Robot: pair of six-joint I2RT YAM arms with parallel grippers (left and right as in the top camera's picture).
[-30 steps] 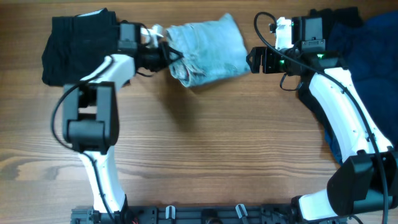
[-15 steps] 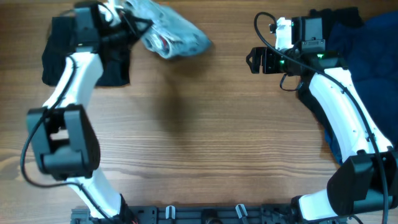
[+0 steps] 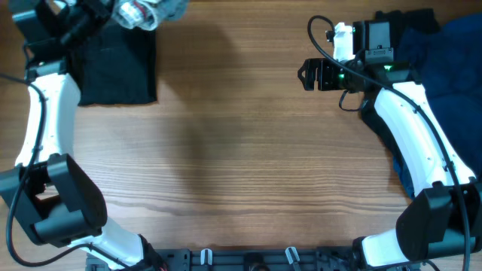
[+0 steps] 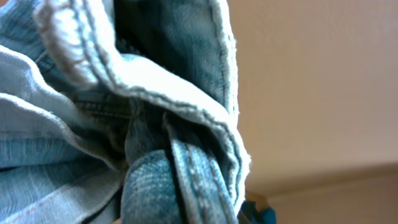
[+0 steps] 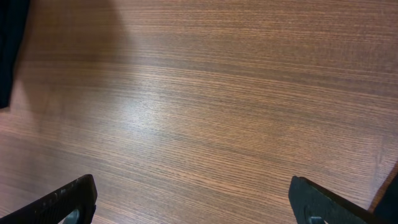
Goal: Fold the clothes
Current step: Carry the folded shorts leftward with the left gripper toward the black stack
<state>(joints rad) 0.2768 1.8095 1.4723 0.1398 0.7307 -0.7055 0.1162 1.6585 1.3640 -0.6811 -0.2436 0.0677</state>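
Next, my left gripper lowers the denim shorts [image 3: 151, 10] down and back onto the black folded garment [image 3: 114, 68] and releases them there, since they still hang bunched above it.
The faded light-blue denim shorts [image 3: 151, 10] hang bunched from my left gripper [image 3: 129, 10] at the top left edge of the overhead view, lifted above the black garment [image 3: 120, 64]. In the left wrist view the denim [image 4: 112, 106] covers the left and middle of the frame and hides the fingers. My right gripper [image 3: 309, 73] is open and empty at the upper right, over bare wood [image 5: 205, 106].
The black folded garment lies on the table's far left. Dark navy clothes [image 3: 444, 53] are piled at the right edge behind the right arm. The wooden table [image 3: 241, 165] spans the middle.
My left gripper has carried the denim shorts from the table's top middle to the far top left, over the black garment. The right arm has not moved.
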